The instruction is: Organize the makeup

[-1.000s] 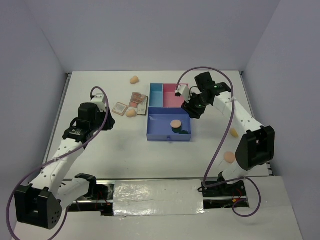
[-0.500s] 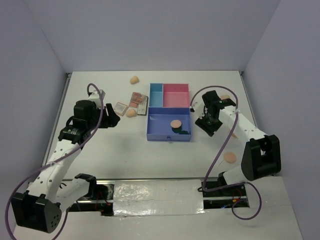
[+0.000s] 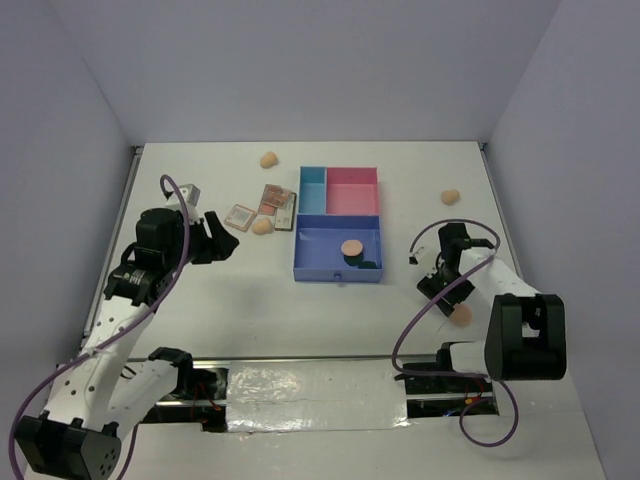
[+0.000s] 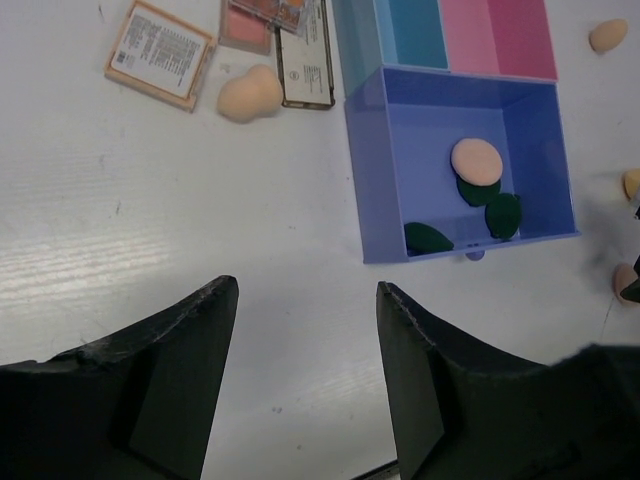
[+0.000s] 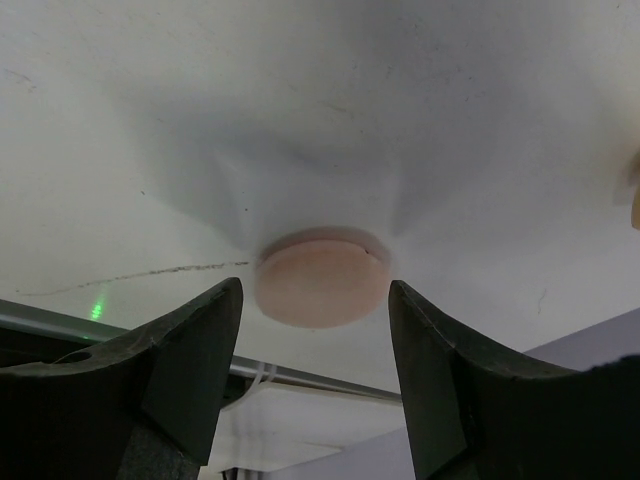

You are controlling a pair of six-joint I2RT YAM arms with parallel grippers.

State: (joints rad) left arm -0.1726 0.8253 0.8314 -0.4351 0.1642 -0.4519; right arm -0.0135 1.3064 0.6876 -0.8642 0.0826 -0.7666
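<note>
The right gripper lowers its open fingers around the rounded sides of the thin peach puff (image 3: 460,315) (image 5: 320,284) next and closes them, since the puff already lies centred between them.
A peach round puff (image 3: 461,315) lies on the table at the near right; in the right wrist view it (image 5: 322,276) sits just ahead of my open right gripper (image 5: 315,290), one jaw on each side, not touching. My left gripper (image 3: 222,245) is open and empty, left of the tray; it hovers over bare table (image 4: 305,285). The big blue compartment holds a peach puff (image 4: 476,159) and three dark green discs (image 4: 503,215). Palettes (image 4: 160,54) and an egg sponge (image 4: 250,96) lie left of the tray.
The blue-and-pink compartment tray (image 3: 338,272) stands mid-table. Loose peach sponges lie at the back (image 3: 268,159) and at the right (image 3: 451,197). The table's near edge and a metal rail run just below the puff in the right wrist view.
My right arm has swung from the tray's right side down to the near right, onto the puff. My left arm has stayed about where it was.
</note>
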